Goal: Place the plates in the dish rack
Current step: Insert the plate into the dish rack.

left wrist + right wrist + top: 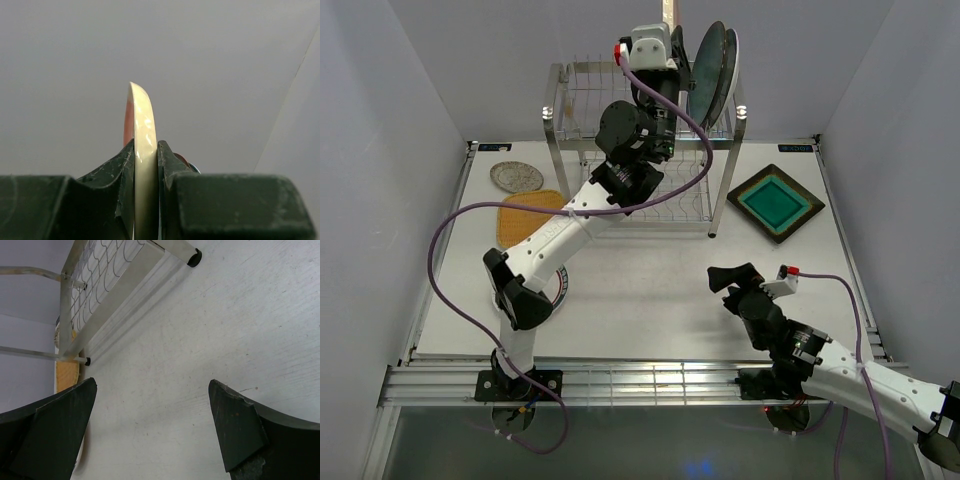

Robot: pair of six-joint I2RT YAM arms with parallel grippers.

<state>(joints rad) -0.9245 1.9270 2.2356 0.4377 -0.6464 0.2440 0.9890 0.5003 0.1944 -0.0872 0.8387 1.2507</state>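
The plate in my left gripper still hangs high. My left gripper will sink to the right in the top view next, toward the slot (686, 86) beside the dark blue-grey plate, to release there.
My left gripper (146, 156) is shut on the rim of a pink-cream plate (142, 120), held on edge. In the top view that gripper (672, 42) is high over the back of the dish rack (582, 110), and the plate (669, 10) shows as a thin strip. Two plates stand in the rack's top tier at the right: a dark blue-grey one (708, 72) and a white-edged one (731, 55). On the table lie a silver-grey round plate (517, 177), a yellow woven square plate (528, 215) and a brown square plate with a teal centre (775, 202). My right gripper (735, 280) (152, 390) is open above bare table.
The left arm stretches across the rack's lower shelf (670, 205). A round rim (563, 285) peeks from under its elbow. The right wrist view shows the rack's foot (194, 258) and the yellow plate's corner (67, 375). White walls close in the table on three sides.
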